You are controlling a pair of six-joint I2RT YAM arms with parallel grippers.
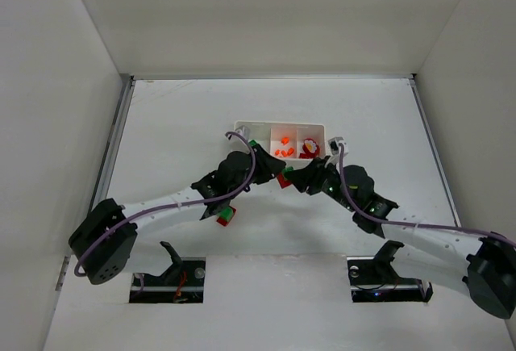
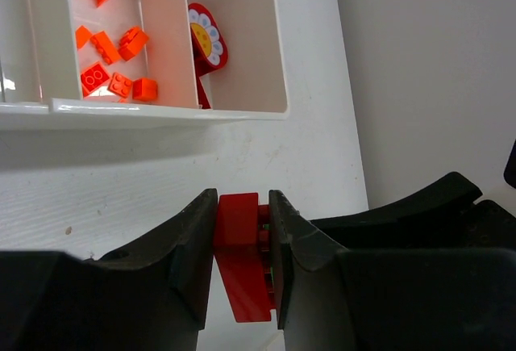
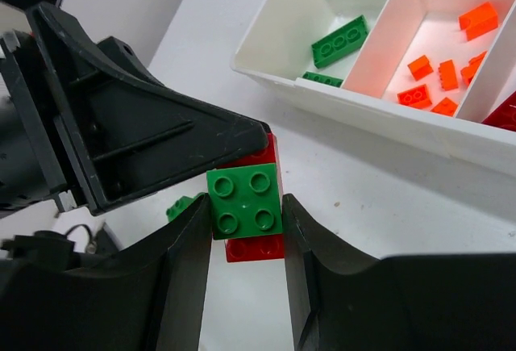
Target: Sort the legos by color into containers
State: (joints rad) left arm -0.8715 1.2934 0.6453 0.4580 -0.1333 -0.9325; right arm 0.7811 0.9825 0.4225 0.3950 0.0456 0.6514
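Note:
My left gripper will carry the red brick (image 2: 239, 220) outward over the white tray's flower section (image 2: 238, 48) and release it, since that is outward of the gripper, to its right in the top view.
A joined lego, a green brick (image 3: 244, 202) on a red brick (image 3: 255, 248), hangs between both grippers just in front of the white tray (image 1: 242, 127). My left gripper (image 2: 242, 230) is shut on the red brick (image 2: 239, 220). My right gripper (image 3: 246, 222) is shut on the green brick's sides. In the top view the left gripper (image 1: 272, 165) and right gripper (image 1: 293, 177) meet at this lego (image 1: 284, 180). In the tray, green bricks (image 3: 339, 40) lie in the left compartment, orange pieces (image 2: 113, 60) in the middle and a red flower piece (image 2: 207, 40) in the right.
Another joined green and red lego (image 1: 224, 215) lies on the table under the left arm; its green edge shows in the right wrist view (image 3: 181, 204). The tray's near wall (image 2: 161, 110) is close ahead of the left gripper. White walls ring the table.

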